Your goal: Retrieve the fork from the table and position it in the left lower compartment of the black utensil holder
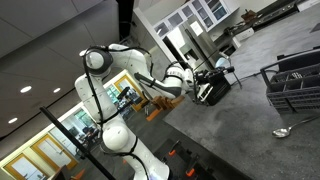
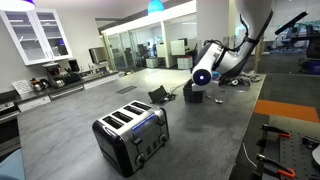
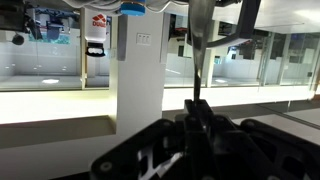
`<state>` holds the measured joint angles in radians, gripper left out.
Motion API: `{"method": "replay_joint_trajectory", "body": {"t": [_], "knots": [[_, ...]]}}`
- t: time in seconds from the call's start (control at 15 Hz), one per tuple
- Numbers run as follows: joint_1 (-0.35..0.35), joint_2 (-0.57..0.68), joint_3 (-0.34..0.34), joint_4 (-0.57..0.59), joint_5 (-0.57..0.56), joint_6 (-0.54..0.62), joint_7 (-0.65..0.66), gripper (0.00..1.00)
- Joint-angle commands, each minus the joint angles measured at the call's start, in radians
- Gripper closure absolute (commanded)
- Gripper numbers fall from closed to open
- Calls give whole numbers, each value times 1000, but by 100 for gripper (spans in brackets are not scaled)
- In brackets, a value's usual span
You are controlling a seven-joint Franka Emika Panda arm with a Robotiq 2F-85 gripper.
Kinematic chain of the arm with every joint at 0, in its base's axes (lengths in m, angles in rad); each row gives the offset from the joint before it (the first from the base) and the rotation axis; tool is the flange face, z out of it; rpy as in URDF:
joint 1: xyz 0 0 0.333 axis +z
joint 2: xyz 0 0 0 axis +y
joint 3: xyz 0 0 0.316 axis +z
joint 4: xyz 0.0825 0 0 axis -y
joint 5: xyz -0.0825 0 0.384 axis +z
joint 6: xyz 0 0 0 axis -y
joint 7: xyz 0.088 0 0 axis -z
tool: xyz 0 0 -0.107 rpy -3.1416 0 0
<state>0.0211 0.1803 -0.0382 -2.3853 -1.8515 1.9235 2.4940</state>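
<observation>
Next, my gripper moves down at the black utensil holder (image 2: 193, 96) to release the fork there, as the arm's wrist is still higher than the holder's top.
In the wrist view my gripper (image 3: 196, 106) is shut on the fork (image 3: 197, 55). The fork's thin silver shaft runs straight out from between the fingertips. In both exterior views the gripper (image 1: 197, 85) (image 2: 197, 85) hangs low over the dark grey table (image 1: 250, 125) (image 2: 90, 120). It is still short of the black utensil holder (image 1: 215, 90) (image 2: 193, 96). The holder's compartments are too small and dark to tell apart. The fork shows as a thin shaft beside the gripper in the first exterior view.
A silver spoon (image 1: 285, 130) lies on the table near the larger dark wire rack (image 1: 295, 85). A black-and-silver toaster (image 2: 131, 138) stands in the foreground. A small black object (image 2: 158, 95) sits beside the holder.
</observation>
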Motion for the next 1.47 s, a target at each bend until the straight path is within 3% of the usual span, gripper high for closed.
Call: {"method": "replay_joint_trajectory", "body": {"t": [0.0,0.2,0.4,0.87,1.4], "knots": [[-57,49,-7,28,-148,19,91,98],[-102,82,-10,51,-250,53,129,98],[-134,104,-6,111,-276,118,105,98],[-167,177,-4,200,-277,194,106,98],[-180,251,3,238,-274,199,106,98]]}}
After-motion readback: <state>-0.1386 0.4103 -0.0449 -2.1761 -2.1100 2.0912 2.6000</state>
